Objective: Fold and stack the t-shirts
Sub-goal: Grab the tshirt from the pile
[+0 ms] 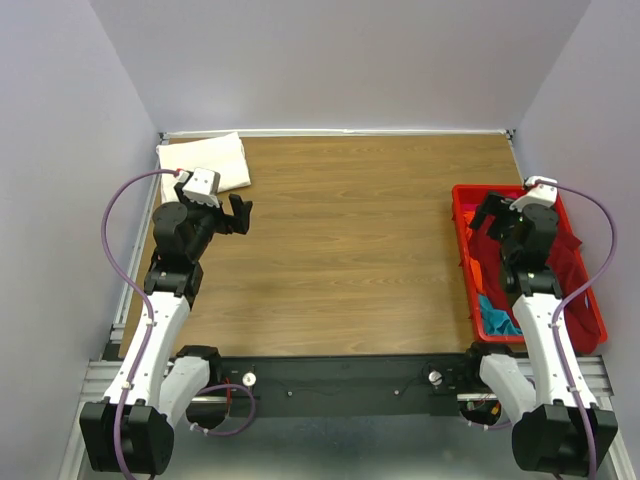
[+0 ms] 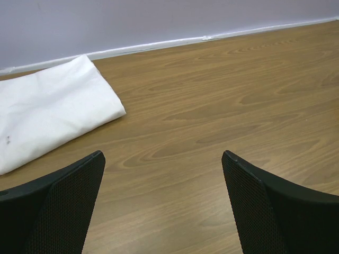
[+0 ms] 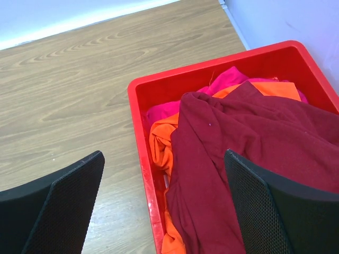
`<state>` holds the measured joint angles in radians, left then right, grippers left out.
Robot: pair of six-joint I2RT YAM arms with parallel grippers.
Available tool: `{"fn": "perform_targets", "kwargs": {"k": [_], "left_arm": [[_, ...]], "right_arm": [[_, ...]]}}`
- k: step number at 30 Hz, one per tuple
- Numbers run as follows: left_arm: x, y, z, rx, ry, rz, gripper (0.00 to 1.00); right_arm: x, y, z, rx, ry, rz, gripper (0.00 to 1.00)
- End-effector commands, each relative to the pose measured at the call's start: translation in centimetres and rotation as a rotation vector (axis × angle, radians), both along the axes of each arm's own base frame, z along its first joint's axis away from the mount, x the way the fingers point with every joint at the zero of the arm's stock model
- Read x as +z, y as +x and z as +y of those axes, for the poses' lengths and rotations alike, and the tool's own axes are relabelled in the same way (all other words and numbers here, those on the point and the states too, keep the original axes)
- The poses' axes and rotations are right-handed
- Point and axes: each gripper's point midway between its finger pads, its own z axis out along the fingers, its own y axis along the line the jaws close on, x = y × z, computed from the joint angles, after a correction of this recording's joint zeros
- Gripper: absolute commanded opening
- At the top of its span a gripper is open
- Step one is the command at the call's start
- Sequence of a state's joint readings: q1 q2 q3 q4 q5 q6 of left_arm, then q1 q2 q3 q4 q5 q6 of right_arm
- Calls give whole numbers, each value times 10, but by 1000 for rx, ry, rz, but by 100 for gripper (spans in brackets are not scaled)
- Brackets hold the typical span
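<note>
I need to turn my right gripper and lower it outward onto the shirt's bunched far end (image 3: 197, 107), because the dark red t-shirt (image 3: 249, 159) is on top in the bin.
A folded white t-shirt (image 1: 205, 162) (image 2: 47, 116) lies at the table's far left corner. A dark red t-shirt (image 3: 249, 159) (image 1: 565, 262) tops a loose pile in the red bin (image 1: 463, 215) (image 3: 143, 159), over an orange t-shirt (image 3: 167, 143) and a magenta t-shirt (image 3: 228, 79). A teal t-shirt (image 1: 497, 316) shows at the bin's near end. My left gripper (image 1: 238, 214) (image 2: 163, 201) hovers open over bare wood, just right of the white shirt. My right gripper (image 1: 492, 218) (image 3: 164, 206) hangs open above the bin's left wall, holding nothing.
The wooden table (image 1: 350, 250) spreads between the two arms. Grey walls close it in at the back and both sides. The bin stands against the table's right edge.
</note>
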<state>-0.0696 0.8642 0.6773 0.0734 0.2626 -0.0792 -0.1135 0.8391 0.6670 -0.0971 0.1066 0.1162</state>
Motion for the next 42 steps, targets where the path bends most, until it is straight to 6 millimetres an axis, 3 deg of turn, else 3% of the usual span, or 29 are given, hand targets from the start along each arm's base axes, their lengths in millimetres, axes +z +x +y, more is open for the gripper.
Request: {"fn": "perform_targets", "kwargs": {"k": [1, 4, 6, 7, 8, 9, 14, 21, 22, 26, 27, 28, 30, 32, 34, 40, 42], "left_arm": [[10, -2, -8, -36, -3, -37, 98], [10, -2, -8, -39, -5, -37, 98], [11, -3, -11, -55, -8, -41, 98], [11, -3, -11, -55, -9, -40, 98], [11, -3, -12, -62, -10, -40, 98], [12, -3, -13, -63, -11, -41, 98], [15, -5, -12, -60, -10, -52, 98], [20, -10, -17, -80, -14, -70, 98], [21, -10, -18, -85, -12, -71, 98], [21, -10, -23, -104, -16, -69, 98], [20, -11, -24, -107, -21, -66, 98], [21, -11, -24, -108, -22, -69, 98], [22, -12, -26, -116, -22, -72, 98], [24, -14, -27, -119, -23, -78, 98], [25, -14, -26, -113, -23, -82, 98], [27, -16, -24, -104, -18, -94, 98], [26, -15, -24, -106, -18, -91, 98]], "right_arm": [[7, 0, -4, -15, -5, -36, 100], [6, 1, 4, 126, -172, 2, 100], [-1, -4, 9, 236, -277, 115, 100], [9, 0, 6, 230, -299, 107, 100], [2, -3, 4, 228, -300, 169, 100], [14, 2, 1, 218, -307, 176, 100], [12, -5, -13, 155, -308, 275, 99], [-20, -13, -46, 100, -153, 390, 95], [-30, -10, -50, 106, -134, 419, 93], [-34, 10, -47, 188, -74, 421, 90], [-47, 18, -47, 212, -50, 457, 87], [-37, 30, -46, 235, -48, 432, 86], [-51, 48, -50, 267, -29, 471, 83], [-45, 68, -53, 285, -27, 458, 79], [-52, 84, -55, 304, 1, 472, 77], [-77, 93, -58, 303, 15, 533, 64], [-90, 90, -57, 313, 13, 563, 55]]}}
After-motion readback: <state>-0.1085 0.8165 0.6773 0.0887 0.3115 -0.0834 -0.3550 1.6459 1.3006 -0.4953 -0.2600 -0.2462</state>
